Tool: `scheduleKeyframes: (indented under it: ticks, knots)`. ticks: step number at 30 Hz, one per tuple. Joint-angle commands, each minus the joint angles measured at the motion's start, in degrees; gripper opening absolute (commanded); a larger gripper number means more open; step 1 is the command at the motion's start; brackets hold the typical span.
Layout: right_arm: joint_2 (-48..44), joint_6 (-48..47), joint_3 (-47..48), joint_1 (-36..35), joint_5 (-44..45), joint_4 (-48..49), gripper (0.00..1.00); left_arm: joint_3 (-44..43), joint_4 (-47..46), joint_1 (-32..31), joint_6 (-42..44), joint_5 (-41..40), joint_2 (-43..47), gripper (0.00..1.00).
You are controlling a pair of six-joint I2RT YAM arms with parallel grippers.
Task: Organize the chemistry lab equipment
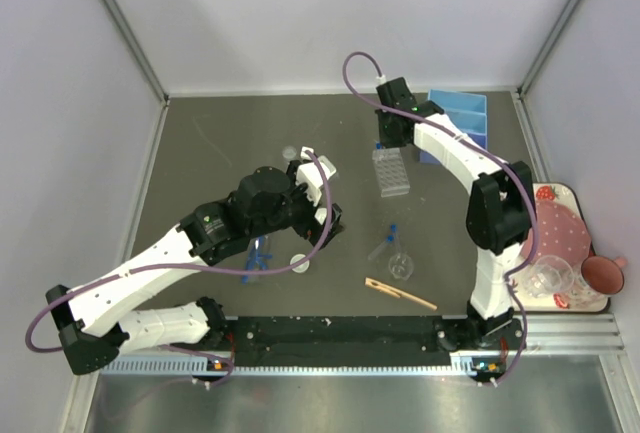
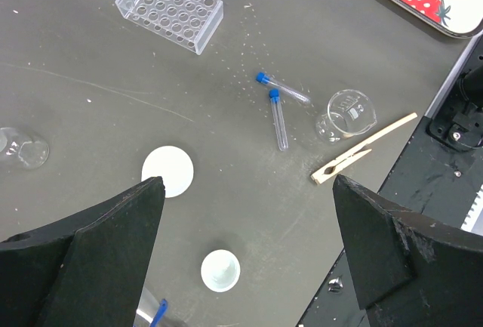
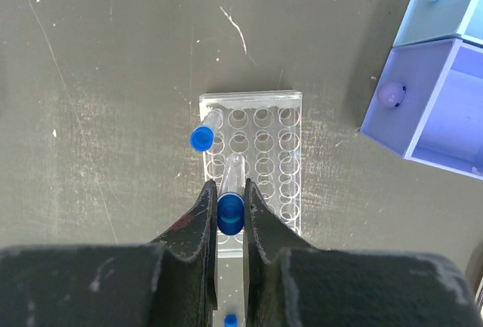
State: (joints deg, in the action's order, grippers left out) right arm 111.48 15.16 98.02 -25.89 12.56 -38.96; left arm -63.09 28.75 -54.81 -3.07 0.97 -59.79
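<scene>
My right gripper will move down and to the left in the wrist view next, because the rack's empty hole beside the leaning tube is below it on that side.
My right gripper is shut on a clear tube with a blue cap, holding it over the clear plastic tube rack. One capped tube leans in the rack's left column. In the top view the right gripper is above the rack. My left gripper is open and empty above a small round dish and a white round lid. Two capped tubes, a tiny beaker and the wooden clip lie to its right. Blue tweezers lie under the left arm.
Blue and purple open boxes stand at the back right, close to the rack. The strawberry-print tray with pink plate and cup sits at the right edge. Another small beaker lies left of the left gripper. A black rail runs along the front edge.
</scene>
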Motion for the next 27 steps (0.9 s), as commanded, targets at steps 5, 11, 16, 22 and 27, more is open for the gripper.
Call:
scheduleKeyframes:
  ticks: [5, 11, 16, 22, 27]
  knots:
    - [2.2, 1.0, 3.0, -1.5, -1.2, 1.6, 0.00, 0.2, -1.2, -0.1, -0.4, -0.2, -0.3, 0.99]
    - [2.9, 1.3, 2.9, -1.8, -1.6, 2.0, 0.00, 0.2, -1.2, -0.1, -0.5, -0.4, -0.2, 0.99]
    - [3.6, 1.5, 3.0, -2.0, -1.7, 2.5, 0.00, 0.2, -1.2, -0.2, -0.5, -0.3, -0.1, 0.99]
    - [4.4, 1.5, 3.2, -2.1, -1.6, 3.0, 0.00, 0.3, -1.2, -0.2, -0.5, -0.4, 0.1, 0.99]
    - [4.9, 1.5, 3.4, -2.1, -1.6, 3.3, 0.00, 0.3, -1.2, -0.1, -0.4, 0.0, 0.0, 0.99]
